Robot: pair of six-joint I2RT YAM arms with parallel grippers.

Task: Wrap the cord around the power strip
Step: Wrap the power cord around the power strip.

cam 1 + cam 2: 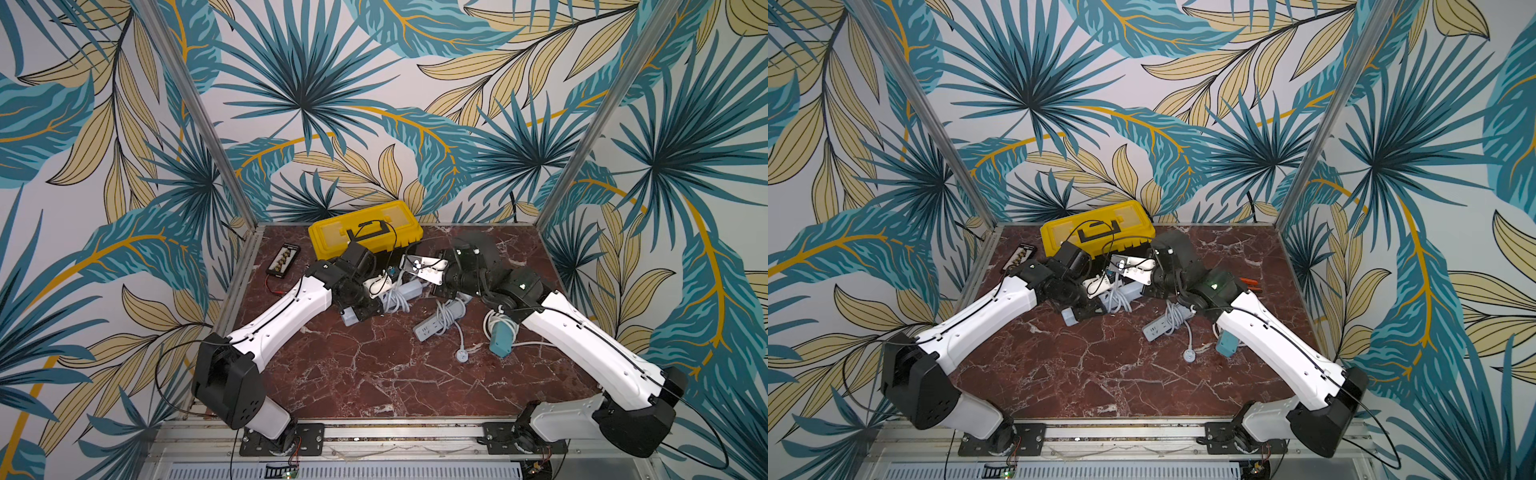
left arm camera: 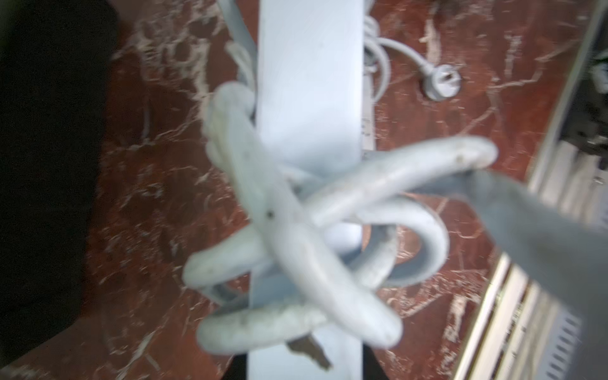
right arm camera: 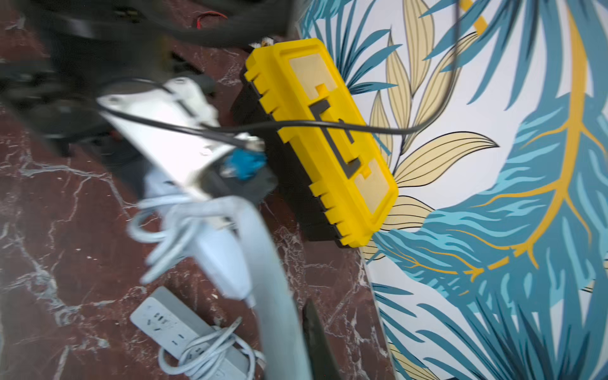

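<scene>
The held cord (image 3: 263, 263) needs to go outward with my right gripper next, toward the yellow toolbox's end (image 3: 368, 212), to continue the loops around the power strip. Then I need to release the cord.
A white power strip (image 2: 309, 98) hangs just above the table's middle, and my left gripper (image 2: 306, 370) is shut on one end of it. The left gripper (image 1: 358, 312) sits low, left of centre in a top view. Loose loops of the strip's white cord (image 2: 296, 246) lie around its body (image 1: 409, 289). My right gripper (image 3: 296, 362) is shut on a stretch of that cord (image 3: 263, 263), close to the strip's far end. A top view places it (image 1: 432, 287) right of the strip.
A second grey power strip (image 1: 440, 320) with its cord bundled lies just right of centre, its plug (image 1: 462, 355) nearer the front. A teal strip (image 1: 500, 336) with cord lies under my right arm. A yellow toolbox (image 1: 365, 228) stands at the back, a black device (image 1: 282, 259) back left.
</scene>
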